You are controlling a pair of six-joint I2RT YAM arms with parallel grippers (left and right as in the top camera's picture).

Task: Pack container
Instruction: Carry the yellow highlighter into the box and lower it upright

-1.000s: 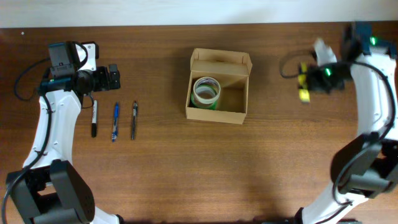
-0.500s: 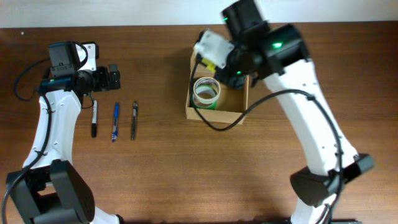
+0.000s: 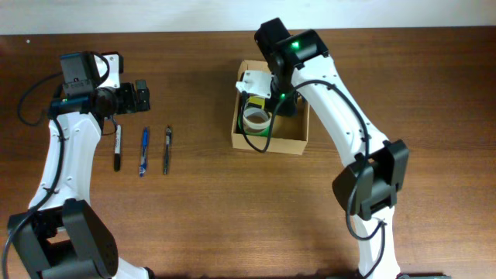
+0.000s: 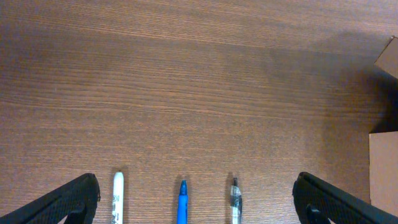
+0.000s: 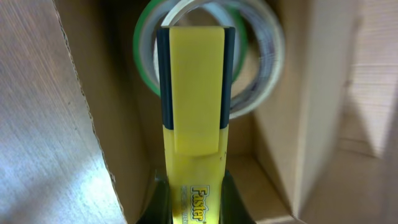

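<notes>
My right gripper needs to lower and shift back toward the gap by the container's near side, since the tape [image 3: 256,118] rolls lie beneath the highlighter [image 5: 194,99].
The tan cardboard container [image 3: 291,141] stands open at the table's middle, lid flap at the back. Rolls of tape [image 3: 256,118] lie in its left part; they also show in the right wrist view [image 5: 261,68]. My right gripper [image 3: 273,101] is above the open box, shut on a yellow highlighter [image 5: 194,99] with a dark cap, printed "Faster", held over the tape rolls. The box walls [image 5: 118,149] close in on both sides. My left gripper [image 3: 138,96] is open and empty at the far left, above the tips of the pens.
A white marker [image 3: 118,147], a blue pen [image 3: 143,151] and a clear pen [image 3: 167,149] lie side by side left of the box; their tips show in the left wrist view [image 4: 182,199]. The box corner [image 4: 384,174] shows at the right edge there.
My right arm swung from the far right over to the box with the yellow highlighter and has yet to lower it inside. The left arm has not moved.
</notes>
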